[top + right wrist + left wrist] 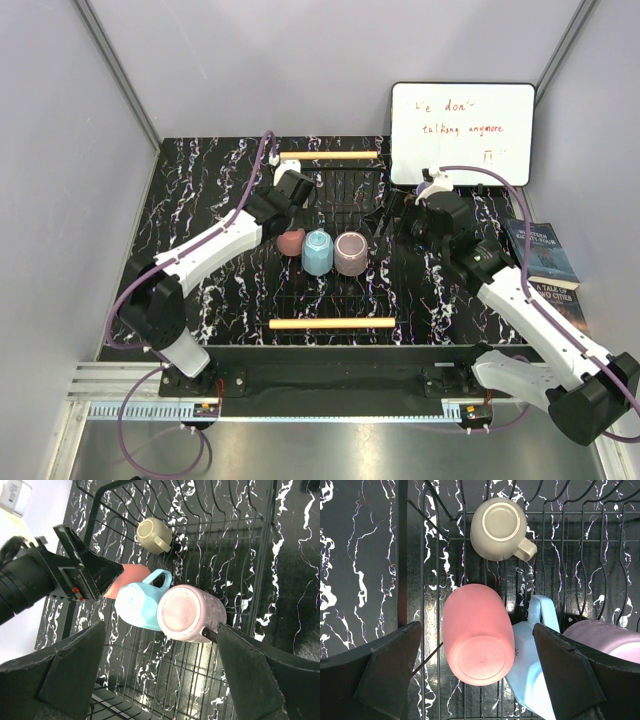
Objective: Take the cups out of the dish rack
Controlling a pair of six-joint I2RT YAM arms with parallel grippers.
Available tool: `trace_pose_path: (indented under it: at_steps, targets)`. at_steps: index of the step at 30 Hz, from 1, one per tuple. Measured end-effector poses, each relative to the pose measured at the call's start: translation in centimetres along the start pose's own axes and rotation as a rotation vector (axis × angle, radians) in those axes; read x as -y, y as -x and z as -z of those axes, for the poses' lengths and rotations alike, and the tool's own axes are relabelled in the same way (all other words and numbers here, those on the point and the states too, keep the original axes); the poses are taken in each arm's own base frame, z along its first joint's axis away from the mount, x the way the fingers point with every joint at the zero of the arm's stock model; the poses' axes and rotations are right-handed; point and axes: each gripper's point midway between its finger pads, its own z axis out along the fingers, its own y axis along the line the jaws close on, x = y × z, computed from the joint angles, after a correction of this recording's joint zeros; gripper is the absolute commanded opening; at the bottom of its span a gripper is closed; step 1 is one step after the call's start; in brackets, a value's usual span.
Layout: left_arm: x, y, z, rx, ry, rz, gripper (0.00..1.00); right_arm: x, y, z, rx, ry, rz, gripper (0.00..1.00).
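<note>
The robot's left gripper will next go down around the coral cup's sides, with one finger slipping beside the light blue cup, and then close.
The dish rack (330,296) lies mid-table with three cups on their sides in a row: coral pink (291,241), light blue (318,252) and mauve-pink (351,254). My left gripper (298,192) is open above the rack's far left. In the left wrist view the gripper (477,680) straddles the coral cup (478,635) without touching it. The olive-grey mug (500,529) stands upside down beyond it. My right gripper (396,222) is open and empty at the rack's right side. In its own view the gripper (160,675) hovers over the mauve-pink cup (190,614). The lavender cup is out of view.
A whiteboard (462,133) leans at the back right. Two books (545,255) lie at the right edge of the table. Upright wire dividers (225,535) rise along the rack's far part. Grey walls close in on three sides.
</note>
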Motion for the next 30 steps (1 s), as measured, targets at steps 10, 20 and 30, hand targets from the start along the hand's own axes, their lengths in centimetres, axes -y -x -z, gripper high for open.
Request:
trace_pose_path:
  at_steps: [10,20,30]
  targets:
    - [0.4,-0.5,-1.4,-0.019,-0.022,0.044,0.86,0.0,-0.5,-0.3,-0.018,0.009,0.001,1.00]
    - [0.7,-2.0,-2.0,-0.037,-0.044,0.078,0.80,0.4,-1.1,-0.7,-0.033,-0.002,0.001,1.00]
    - [-0.3,-3.5,-1.9,-0.065,-0.021,0.081,0.16,0.7,-1.6,-0.9,-0.039,-0.007,-0.003,1.00]
